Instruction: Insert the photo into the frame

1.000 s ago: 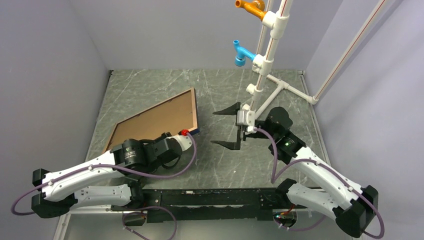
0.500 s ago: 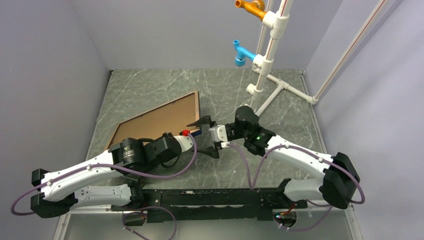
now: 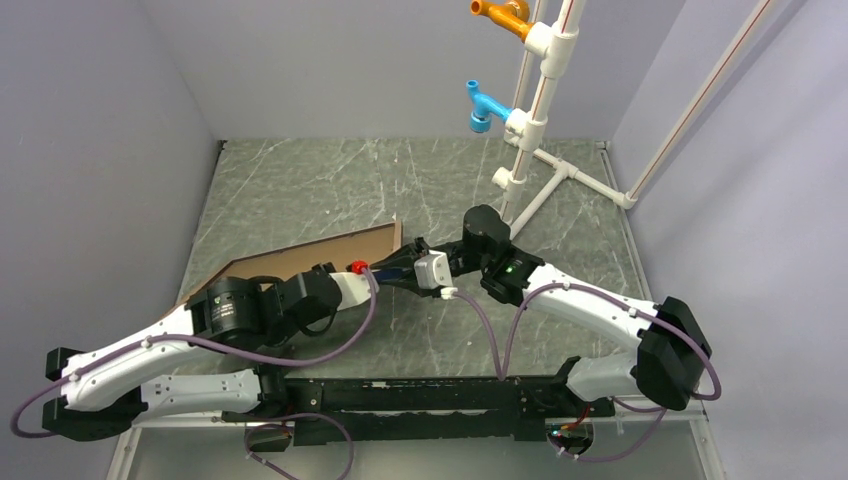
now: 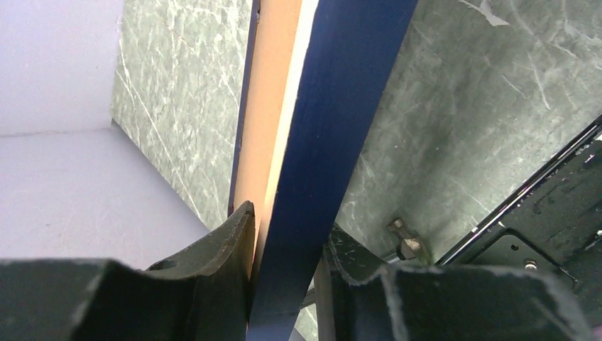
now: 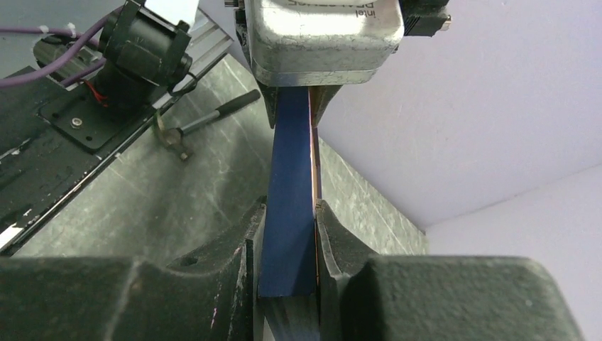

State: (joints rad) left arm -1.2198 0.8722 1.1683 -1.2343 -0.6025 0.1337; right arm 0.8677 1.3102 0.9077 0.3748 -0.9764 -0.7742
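The robot's right gripper will turn the frame so that its brown side is underneath, set the frame down on the bare tabletop below the gripper and to its left in the top view, and let go.
The frame point(image 3: 300, 258) stands tilted up off the table on its long edge, its brown face toward the top camera. Both grippers hold its near right corner. My left gripper point(image 3: 378, 269) is shut on the navy rail point(image 4: 334, 142), a finger on each side point(image 4: 284, 245). My right gripper point(image 3: 400, 266) is shut on the same rail point(image 5: 292, 177), pinching it between both pads point(image 5: 289, 220), directly facing the left gripper point(image 5: 294, 103). A brown board point(image 4: 266, 106) lies against the rail's inner side with a thin pale edge beside it. The photo's picture side is not in view.
A white pipe stand point(image 3: 527, 140) with a blue fitting point(image 3: 483, 105) and an orange fitting point(image 3: 500, 15) rises at the back right. Grey walls close in left, back and right. The black base rail point(image 3: 400, 395) runs along the near edge. A hammer point(image 4: 406, 241) lies on the table.
My right gripper swung left from beside the pipe stand to the frame's corner and shut on it. The frame, already tilted a second ago, is now tipped up further, and the left arm drew slightly left.
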